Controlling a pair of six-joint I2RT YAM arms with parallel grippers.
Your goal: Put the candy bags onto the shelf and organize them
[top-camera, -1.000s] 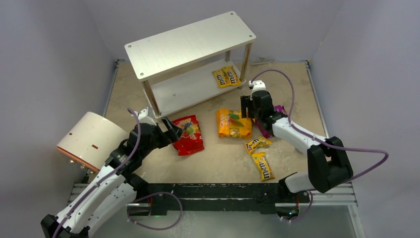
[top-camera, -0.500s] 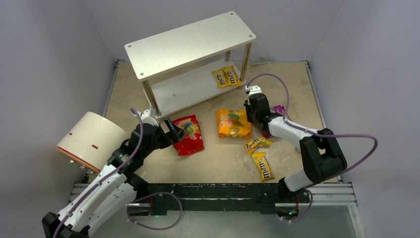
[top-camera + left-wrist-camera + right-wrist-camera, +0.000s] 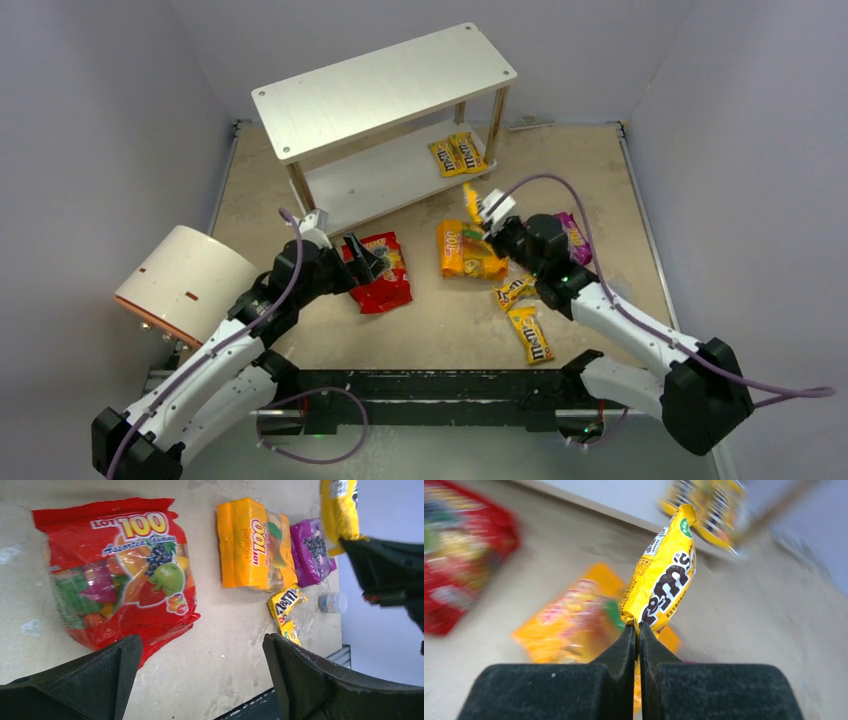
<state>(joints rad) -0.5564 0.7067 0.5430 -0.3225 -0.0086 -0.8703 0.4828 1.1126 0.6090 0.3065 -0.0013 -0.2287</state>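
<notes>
Next, my left gripper shifts toward the right in the top view, onto the lifted packet's loose end (image 3: pixel 469 189), since my right gripper holds its other end.
My right gripper (image 3: pixel 483 212) (image 3: pixel 638 630) is shut on the crimped end of a small yellow M&M's packet (image 3: pixel 664 580) (image 3: pixel 470 198), lifted in front of the shelf (image 3: pixel 385 85). Two M&M's packets (image 3: pixel 457 154) lie on the shelf's lower board. On the table lie a red bag (image 3: pixel 383 272) (image 3: pixel 120 570), an orange bag (image 3: pixel 468 250) (image 3: pixel 252 545), a purple bag (image 3: pixel 574 236) (image 3: pixel 311 550) and two M&M's packets (image 3: pixel 520 291) (image 3: pixel 531 334). My left gripper (image 3: pixel 362 258) (image 3: pixel 200 665) is open over the red bag's far-left edge, holding nothing.
A cream-white cylinder with orange trim (image 3: pixel 185 280) lies at the left, beside my left arm. Grey walls close in the table on three sides. A black rail (image 3: pixel 440 385) runs along the near edge.
My right gripper has shut on an M&M's packet and raised it off the table, its arm swinging toward the middle. My left gripper has edged forward over the red bag.
</notes>
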